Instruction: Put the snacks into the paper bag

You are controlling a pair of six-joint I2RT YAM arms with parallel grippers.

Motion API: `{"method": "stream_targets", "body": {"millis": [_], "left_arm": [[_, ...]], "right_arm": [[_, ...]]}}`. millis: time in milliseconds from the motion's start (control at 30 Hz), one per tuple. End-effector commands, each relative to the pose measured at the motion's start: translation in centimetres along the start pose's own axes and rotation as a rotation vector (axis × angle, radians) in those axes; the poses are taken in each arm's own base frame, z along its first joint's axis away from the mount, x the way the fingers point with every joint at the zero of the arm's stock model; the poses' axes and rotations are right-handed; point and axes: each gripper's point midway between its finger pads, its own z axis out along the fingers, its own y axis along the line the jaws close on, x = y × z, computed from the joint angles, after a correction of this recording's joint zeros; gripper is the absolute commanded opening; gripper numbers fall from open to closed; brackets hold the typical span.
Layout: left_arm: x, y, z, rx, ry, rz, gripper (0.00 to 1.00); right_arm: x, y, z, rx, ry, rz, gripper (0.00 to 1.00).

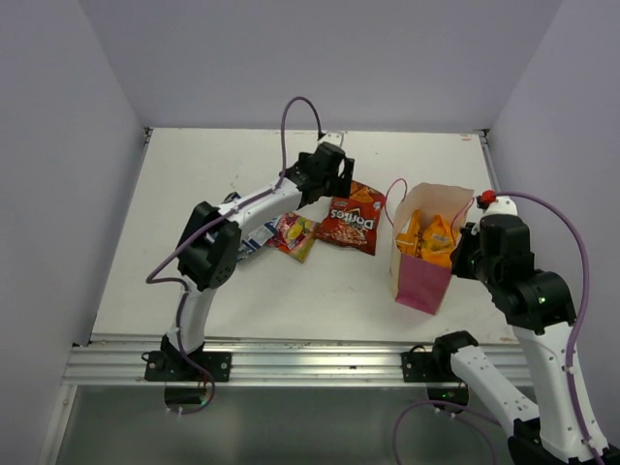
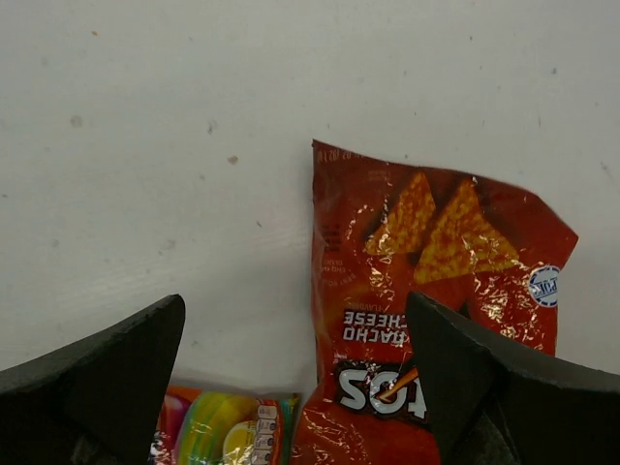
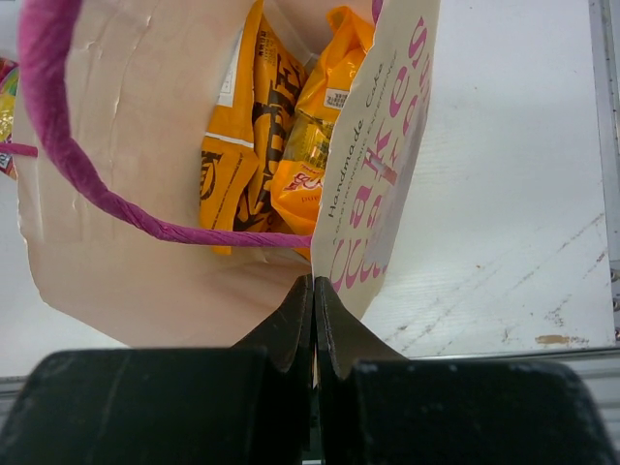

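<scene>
Next I should bring my left gripper down onto the Doritos packet's side edge (image 1: 328,210) (image 2: 320,320), which lies below it, because that edge already runs between the open fingers.
The paper bag (image 1: 422,276) stands upright at the right, with two orange packets (image 1: 426,238) inside; they also show in the right wrist view (image 3: 281,126). My right gripper (image 3: 313,283) is shut on the bag's near rim (image 3: 373,194). The dark red Doritos packet (image 1: 351,222) lies flat on the table, and shows in the left wrist view (image 2: 407,320). My left gripper (image 2: 295,334) is open, above the packet's left edge. The pink-yellow candy packet (image 1: 294,233) lies left of it, also in the left wrist view (image 2: 218,431). The blue-white packet (image 1: 254,240) is partly hidden under the left arm.
The white table (image 1: 242,291) ends at a metal rail (image 1: 291,363) at the front. Grey walls close in the back and both sides. A cord handle (image 3: 107,194) crosses the bag's mouth.
</scene>
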Motion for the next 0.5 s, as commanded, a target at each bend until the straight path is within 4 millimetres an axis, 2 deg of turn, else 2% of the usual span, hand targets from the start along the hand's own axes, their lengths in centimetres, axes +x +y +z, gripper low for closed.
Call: {"method": "stream_targets", "body": {"millis": [0, 167, 300, 367, 467], "left_arm": [[-1.8, -2.8, 0.0, 0.151, 0.017, -0.085, 1.00], [3.4, -3.2, 2.8, 0.166, 0.154, -0.090, 1.00], [7.2, -2.6, 3.6, 0.154, 0.229, -0.096, 1.00], [7.6, -2.9, 3.5, 0.168, 0.235, -0.097, 0.98], [8.9, -2.8, 3.6, 0.175, 0.270, -0.091, 0.89]], "right_arm": [[0.0, -0.2, -0.1, 0.009, 0.002, -0.011, 0.00], [0.1, -0.2, -0.1, 0.012, 0.006, -0.010, 0.00], [0.0, -0.2, 0.1, 0.012, 0.007, -0.008, 0.00], [0.0, -0.2, 0.2, 0.013, 0.010, -0.008, 0.00], [0.0, 0.0, 0.3, 0.011, 0.012, -0.010, 0.00]]}}
